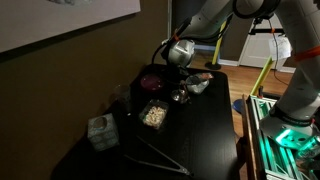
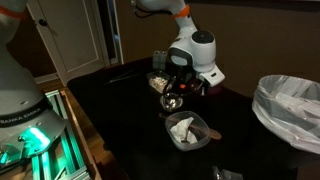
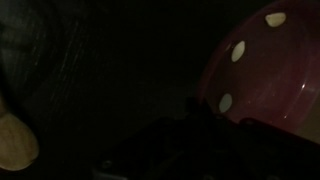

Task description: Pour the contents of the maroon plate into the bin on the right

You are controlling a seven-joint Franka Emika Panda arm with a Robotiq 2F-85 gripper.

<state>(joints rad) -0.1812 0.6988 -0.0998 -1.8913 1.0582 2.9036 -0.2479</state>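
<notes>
Next I should move my gripper down and slightly toward the bin to release the maroon plate on the tabletop [image 1: 150, 90] beside the clear container, so the table supports it.
The maroon plate [image 1: 150, 79] sits on the dark table and holds a few pale pieces. In the wrist view it [image 3: 268, 75] fills the right side, close to the camera. My gripper [image 1: 176, 72] hangs low at the plate's near rim. It also shows in an exterior view [image 2: 183, 88], where it hides most of the plate. In the wrist view my fingers [image 3: 200, 125] are only a dark shape by the rim, so I cannot tell whether they are open or shut. The bin [image 2: 290, 108], with its whitish liner, stands at the far right.
A clear square container of pale food [image 1: 153, 114] lies in front of the plate. A dish of white crumpled stuff [image 2: 188, 130] and a small shiny cup [image 2: 170, 102] sit near the gripper. A patterned cube box [image 1: 100, 131] and silver tongs [image 1: 150, 155] lie further along the table.
</notes>
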